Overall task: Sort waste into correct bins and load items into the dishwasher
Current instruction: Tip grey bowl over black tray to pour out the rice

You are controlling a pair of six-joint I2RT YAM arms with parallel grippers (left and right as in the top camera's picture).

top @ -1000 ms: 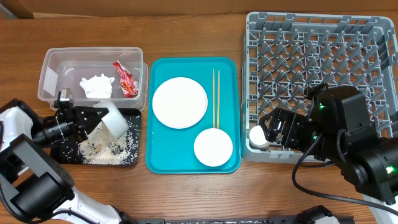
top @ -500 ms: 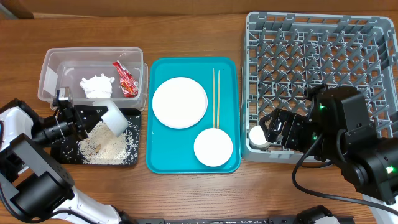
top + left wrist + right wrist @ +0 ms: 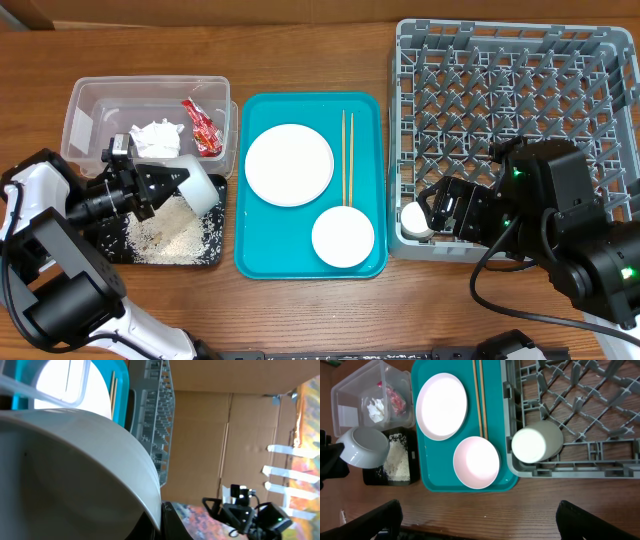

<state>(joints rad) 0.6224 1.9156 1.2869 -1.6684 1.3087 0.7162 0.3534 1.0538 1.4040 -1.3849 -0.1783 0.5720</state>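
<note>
The left gripper moves to the right in the overhead view next, turns the bowl upright and lowers it onto the turquoise tray's near corner [image 3: 272, 243], since that's bare.
My left gripper [image 3: 165, 186] is shut on the rim of the grey-white bowl [image 3: 199, 188], held tilted over the black tray [image 3: 108, 245], where rice grains [image 3: 165, 233] lie. The bowl fills the lower left of the left wrist view [image 3: 70, 470]. The clear tub [image 3: 85, 110] holds the red sauce packet [image 3: 203, 128] and the crumpled paper [image 3: 155, 138]. The white plate [image 3: 289, 165], pink bowl [image 3: 343, 237] and chopsticks [image 3: 347, 150] lie on the turquoise tray. The white cup [image 3: 415, 220] lies in the dish rack's [image 3: 510, 110] front-left corner. My right gripper [image 3: 480, 525] is open and empty above the front part of the rack.
The turquoise tray [image 3: 258, 250] sits between the black tray and the rack. The right arm's body [image 3: 560, 220] covers the rack's front right part. Bare wooden table [image 3: 530, 505] runs along the front edge.
My left gripper has carried the grey-white bowl a little to the right over the black tray. The right arm has not moved.
</note>
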